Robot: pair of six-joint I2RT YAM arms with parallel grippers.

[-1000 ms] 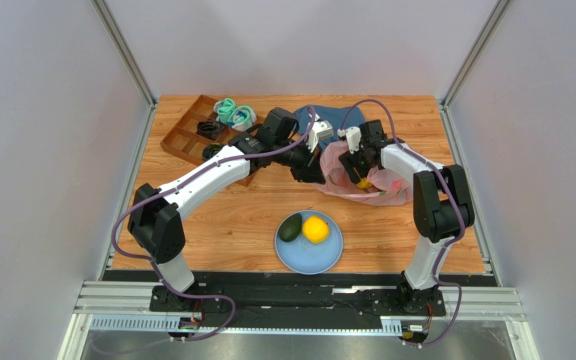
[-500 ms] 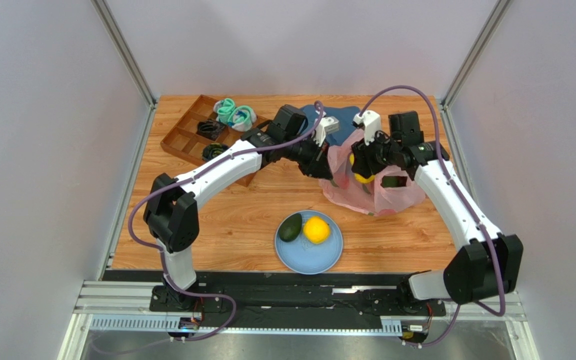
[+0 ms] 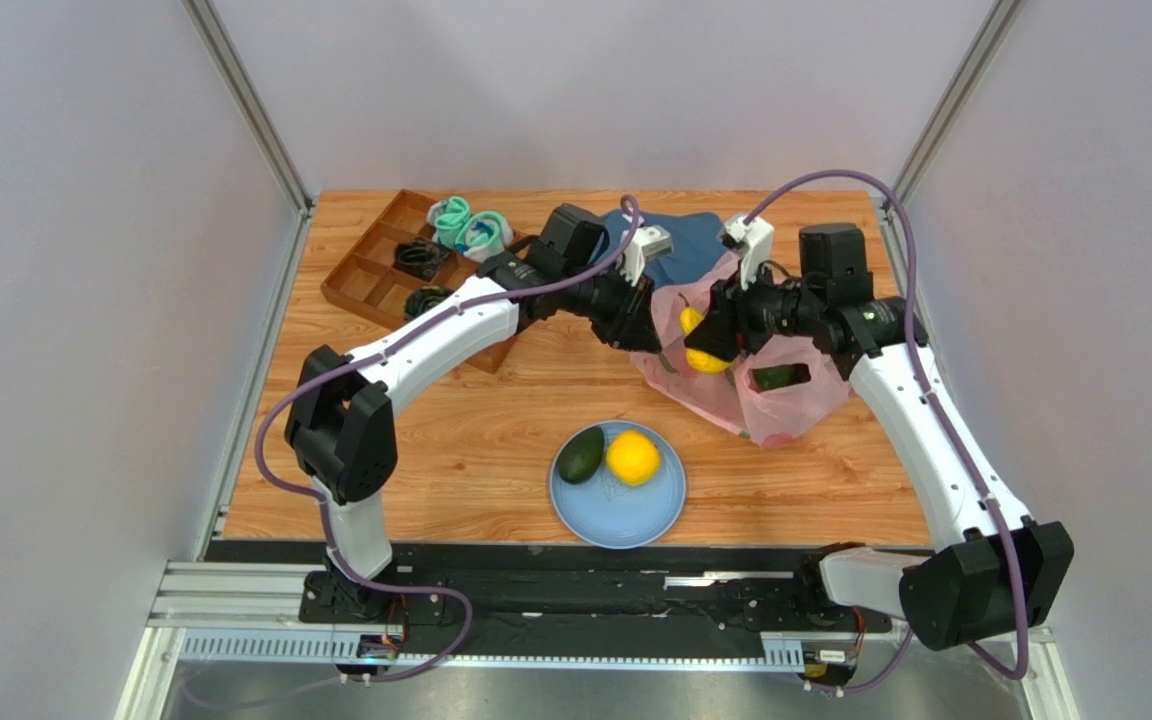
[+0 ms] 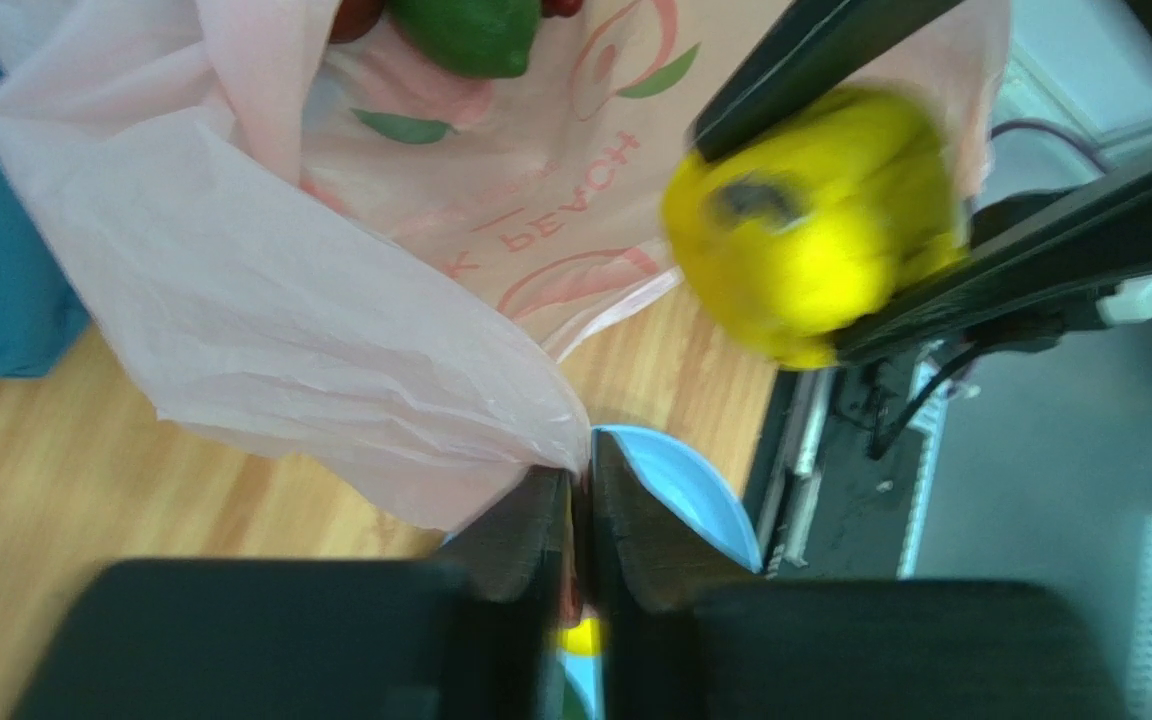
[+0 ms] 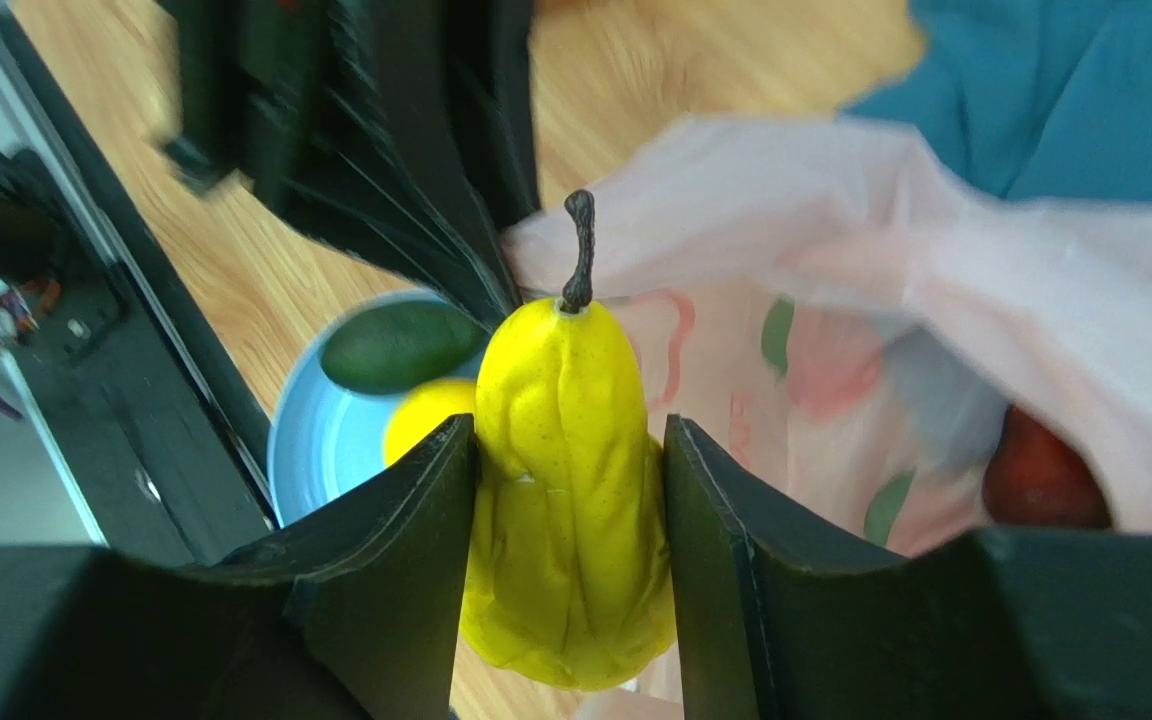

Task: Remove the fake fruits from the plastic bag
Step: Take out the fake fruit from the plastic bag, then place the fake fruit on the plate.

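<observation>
I need to move the pear back and down with my right gripper next, onto the blue plate (image 3: 642, 518) beside the yellow citrus (image 3: 630, 458). The near part of the plate is empty there.
The pink plastic bag (image 3: 760, 393) lies at the right of the table, its mouth lifted. My left gripper (image 3: 645, 324) is shut on the bag's edge (image 4: 387, 375), jaws pinched together with film between them. Above the bag's mouth my right gripper (image 3: 710, 338) is shut on a yellow pear (image 5: 567, 480), stem up, which the left wrist view shows as a blurred pear (image 4: 815, 225). A green fruit (image 4: 470, 30), a dark red fruit (image 5: 1040, 473) and a dark green avocado (image 3: 781, 375) are still in the bag. The blue plate (image 3: 642, 518) holds an avocado (image 3: 581, 453) and a yellow citrus (image 3: 630, 458).
A dark blue cloth (image 3: 687, 240) lies behind the bag. At the back left a brown divided tray (image 3: 372, 263) holds black cables and teal rolled socks (image 3: 470, 225). Grey walls close in the table on both sides.
My right gripper has closed on the pear and lifted it out of the bag, toward the left. The left gripper has kept hold of the bag's edge.
</observation>
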